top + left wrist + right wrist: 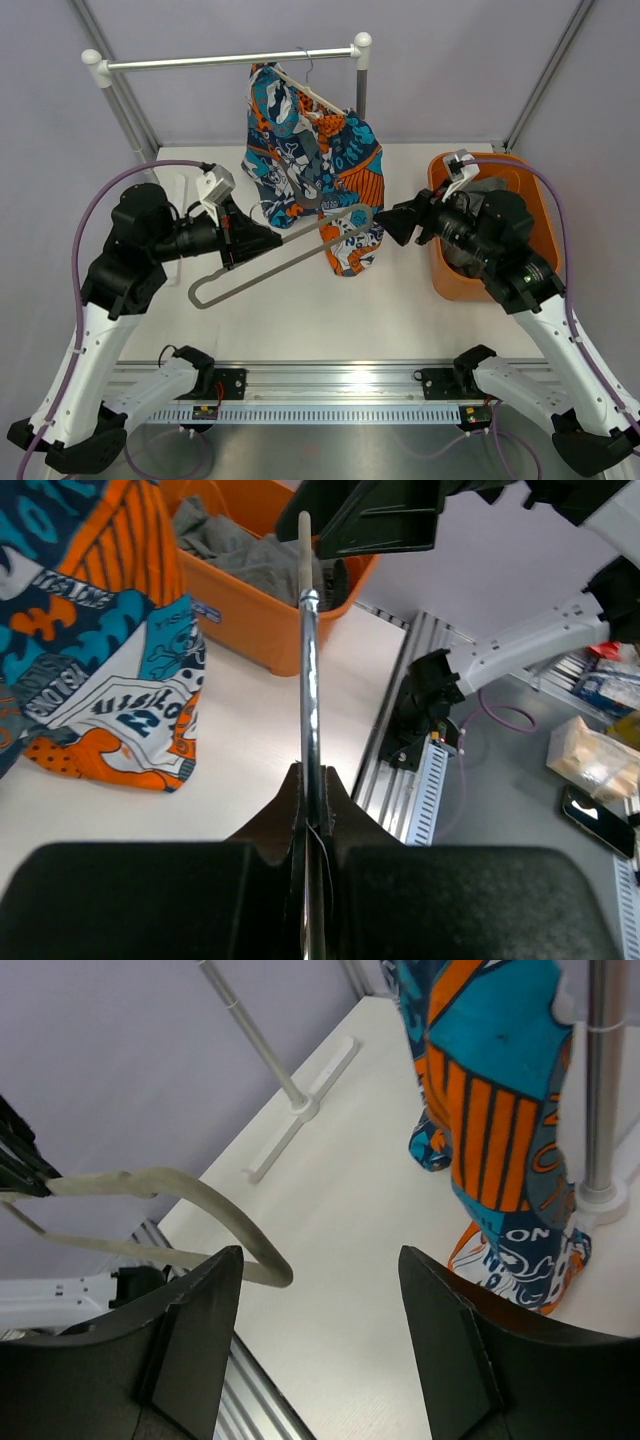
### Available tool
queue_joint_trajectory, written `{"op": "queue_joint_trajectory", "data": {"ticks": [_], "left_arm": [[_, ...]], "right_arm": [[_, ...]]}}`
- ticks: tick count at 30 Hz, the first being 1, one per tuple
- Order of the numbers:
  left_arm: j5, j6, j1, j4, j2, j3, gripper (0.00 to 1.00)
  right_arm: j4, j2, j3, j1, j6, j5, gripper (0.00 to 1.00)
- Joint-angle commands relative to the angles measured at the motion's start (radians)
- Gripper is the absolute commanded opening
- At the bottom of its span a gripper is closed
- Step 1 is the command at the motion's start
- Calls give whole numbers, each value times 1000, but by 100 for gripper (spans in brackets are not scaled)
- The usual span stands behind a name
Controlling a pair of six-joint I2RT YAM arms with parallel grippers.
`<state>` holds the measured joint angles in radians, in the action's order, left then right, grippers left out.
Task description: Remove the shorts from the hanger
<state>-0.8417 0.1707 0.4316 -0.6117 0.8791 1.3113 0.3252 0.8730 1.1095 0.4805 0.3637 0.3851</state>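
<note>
The left gripper turns and carries the looped bar outward next, hooks it at the rack bar's bare part point(200, 61), clear of the shorts point(300, 150), and releases.
The shorts point(300, 150), printed in teal, orange, white and black, hang from a thin white hanger point(318, 97) hooked on the rack's rail point(200, 62). They also show in the left wrist view point(90, 650) and the right wrist view point(490, 1090). My left gripper point(275, 240) point(313, 775) is shut on a long grey-beige looped bar point(270, 275) point(310, 680) held above the table in front of the shorts. My right gripper point(385, 225) point(320, 1260) stands open just past the loop's rounded end point(200, 1192), with nothing between its fingers.
An orange bin point(440, 280) point(250, 620) with grey cloth point(250, 555) in it stands at the right, under the right arm. The rack's right post point(598, 1080) rises beside the shorts. Its left post point(250, 1035) and foot stand further off.
</note>
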Motion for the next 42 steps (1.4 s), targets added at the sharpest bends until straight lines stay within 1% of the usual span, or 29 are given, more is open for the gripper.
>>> {"op": "queue_joint_trajectory", "data": {"ticks": [1,2,5,6,8,11,12,14,15,17,18,20,22,23,26,29,30,32,35,37,42], "left_arm": [[116,-43,-2,-46,0,94,0],[174,-48,-1,-60,3,106,0],[255,-43,-2,-92,3,141,0],[316,-37,-2,-100,0,146,0],[364,-25,-2,-122,-12,157,0],[511,3,-2,-146,-26,161,0],[603,9,-2,-158,-25,169,0],[703,24,-2,-189,-12,192,0],[781,27,-2,-197,-8,200,0],[848,38,-2,-207,12,226,0],[928,39,-2,-210,21,238,0],[1015,46,-2,-214,61,262,0],[1053,35,-2,-195,99,301,0],[1102,33,-4,-192,144,334,0],[1165,15,-5,-160,219,391,0],[1182,-16,-30,-102,316,469,0],[1191,-23,-39,-89,371,518,0],[1188,-30,-77,-76,414,560,0],[1166,-37,-119,-5,469,598,0],[1153,-40,-132,24,515,644,0],[1139,-71,-140,96,557,678,0]], "right_arm": [[35,-9,67,-10,6,-147,72],[46,-20,78,-10,9,-175,72],[67,-49,90,-10,4,-216,75],[89,-52,104,-8,3,-254,76],[116,-60,122,-10,-6,-301,77],[158,-62,156,-10,-22,-359,78],[166,-63,159,-10,-22,-371,78],[166,-65,164,-8,-25,-370,79],[169,-66,165,-10,-23,-365,79],[166,-69,164,-10,-22,-362,79],[164,-68,162,-10,-20,-362,79],[164,-62,167,-10,-23,-362,79],[164,-46,171,-8,-28,-358,79],[170,-37,182,-10,-29,-350,79],[176,-9,203,-10,-35,-341,80],[175,6,219,-10,-46,-342,80],[176,11,223,-8,-55,-344,80],[190,27,242,-8,-63,-344,80],[195,37,247,-10,-78,-353,81],[190,38,237,-10,-88,-361,82],[176,38,220,-10,-100,-368,82]]}}
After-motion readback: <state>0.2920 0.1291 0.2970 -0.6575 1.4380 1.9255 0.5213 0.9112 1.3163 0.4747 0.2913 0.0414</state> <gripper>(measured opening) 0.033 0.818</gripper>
